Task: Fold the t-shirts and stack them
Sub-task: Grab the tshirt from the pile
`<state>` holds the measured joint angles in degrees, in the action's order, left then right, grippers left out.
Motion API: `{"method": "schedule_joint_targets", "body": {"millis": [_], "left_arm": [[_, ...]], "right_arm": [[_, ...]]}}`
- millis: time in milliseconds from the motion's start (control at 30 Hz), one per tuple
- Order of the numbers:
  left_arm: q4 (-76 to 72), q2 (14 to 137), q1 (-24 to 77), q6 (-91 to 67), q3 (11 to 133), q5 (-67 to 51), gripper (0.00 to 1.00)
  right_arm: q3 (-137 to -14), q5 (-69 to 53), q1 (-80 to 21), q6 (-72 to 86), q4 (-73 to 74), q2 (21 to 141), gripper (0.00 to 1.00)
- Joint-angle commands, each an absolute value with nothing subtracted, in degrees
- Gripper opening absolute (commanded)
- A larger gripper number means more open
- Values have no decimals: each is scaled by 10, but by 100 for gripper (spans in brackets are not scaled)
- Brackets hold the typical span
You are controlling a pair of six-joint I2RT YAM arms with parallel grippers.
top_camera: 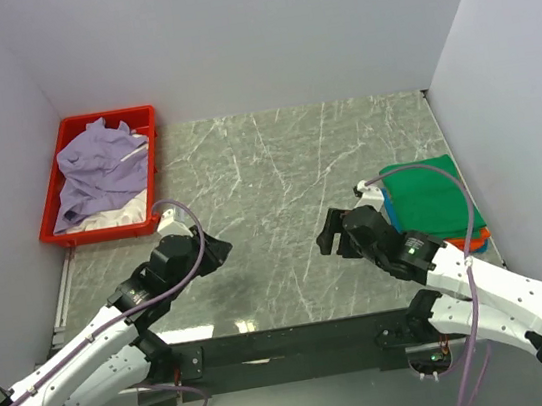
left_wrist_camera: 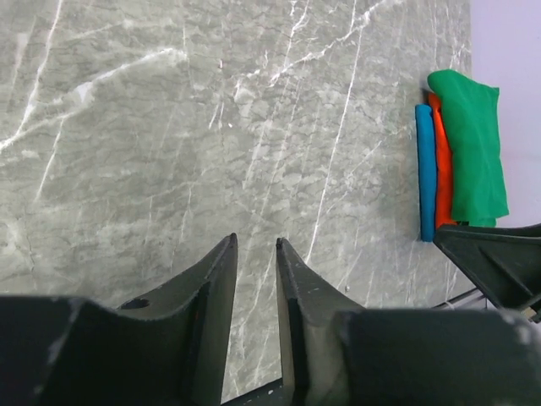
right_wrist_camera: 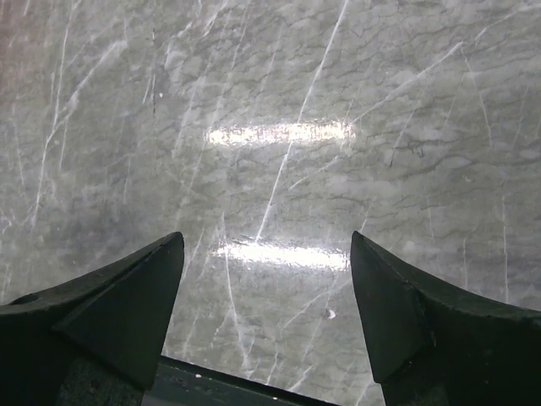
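Note:
The pale lavender t-shirt [top_camera: 99, 166] is on top in the red tray. I should swing my left gripper up and outward over it next, then down onto the lavender t-shirt's wall-side fold.
A crumpled pale lavender t-shirt [top_camera: 99, 166] lies on top of a white t-shirt [top_camera: 102, 219] in the red tray [top_camera: 98, 119] at the back left. At the right, folded t-shirts form a stack: green [top_camera: 432, 200] on top, then orange [left_wrist_camera: 439, 169] and blue [left_wrist_camera: 427, 169] below. My left gripper [top_camera: 219, 249] [left_wrist_camera: 256, 240] hovers low over bare table left of centre, its jaws a narrow gap apart with nothing between them. My right gripper [top_camera: 326, 234] [right_wrist_camera: 266, 237] stands wide open and empty over bare table, just left of the stack.
Grey marble tabletop [top_camera: 265, 163] lies between the tray and the stack. White walls enclose the table on the left, back and right. A black rail [top_camera: 291, 342] runs along the near edge between the arm bases.

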<state>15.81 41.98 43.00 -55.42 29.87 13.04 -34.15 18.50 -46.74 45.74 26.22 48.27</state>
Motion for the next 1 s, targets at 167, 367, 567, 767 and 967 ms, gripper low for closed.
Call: {"method": "schedule_joint_targets", "body": {"millis": [167,367,567,767,967], "left_arm": [[164,433,432,-561,334,158,39],[208,492,422,-532,417,195,58],[254,606,209,-459,557,77,66],[293,748,13,-423,692,69,71],[295,899,-111,-413,815,127,72]], "right_arm": [[-338,207,-471,443,268,451,86],[-339,208,-470,429,273,434,86],[-333,202,-470,417,252,421,86],[-326,189,-469,407,231,423,86],[-328,171,-470,395,214,430,87]]}}
